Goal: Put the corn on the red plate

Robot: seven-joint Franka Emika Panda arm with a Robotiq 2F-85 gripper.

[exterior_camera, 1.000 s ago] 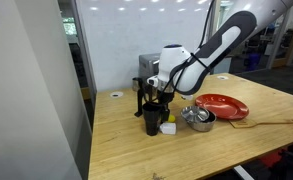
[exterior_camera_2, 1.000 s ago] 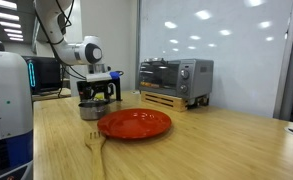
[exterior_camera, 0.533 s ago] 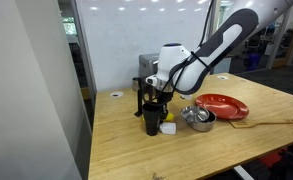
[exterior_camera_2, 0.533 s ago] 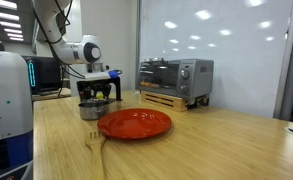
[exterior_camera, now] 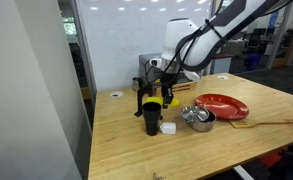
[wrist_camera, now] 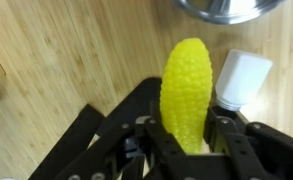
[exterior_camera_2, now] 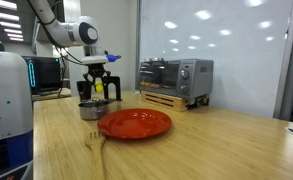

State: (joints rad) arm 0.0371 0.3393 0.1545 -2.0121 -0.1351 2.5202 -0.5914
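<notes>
My gripper moves past the metal bowl next, since the red plate beyond it lies empty. It then lowers the corn onto the plate's middle [exterior_camera: 222,106] and releases it.
The corn [wrist_camera: 188,85], a bright yellow bumpy cob, stands upright between my black fingers in the wrist view. My gripper [wrist_camera: 186,128] is shut on it. In both exterior views the gripper [exterior_camera: 167,93] [exterior_camera_2: 100,88] hangs above the table with the corn [exterior_camera: 168,99] [exterior_camera_2: 99,89] in it. It is between the black cup [exterior_camera: 150,119] and the metal bowl [exterior_camera_2: 92,110]. The red plate [exterior_camera: 222,105] [exterior_camera_2: 134,123] lies flat on the wood table, apart from the gripper.
A small white bottle [exterior_camera: 169,128] [wrist_camera: 241,78] lies on the table below the corn. The metal bowl [exterior_camera: 198,117] [wrist_camera: 221,8] sits between cup and plate. A fork [exterior_camera_2: 94,145] lies near the plate, and a toaster oven [exterior_camera_2: 174,78] stands behind it.
The gripper has shut on the corn down beside the black cup and risen with it well above the table. The white bottle stayed where it was.
</notes>
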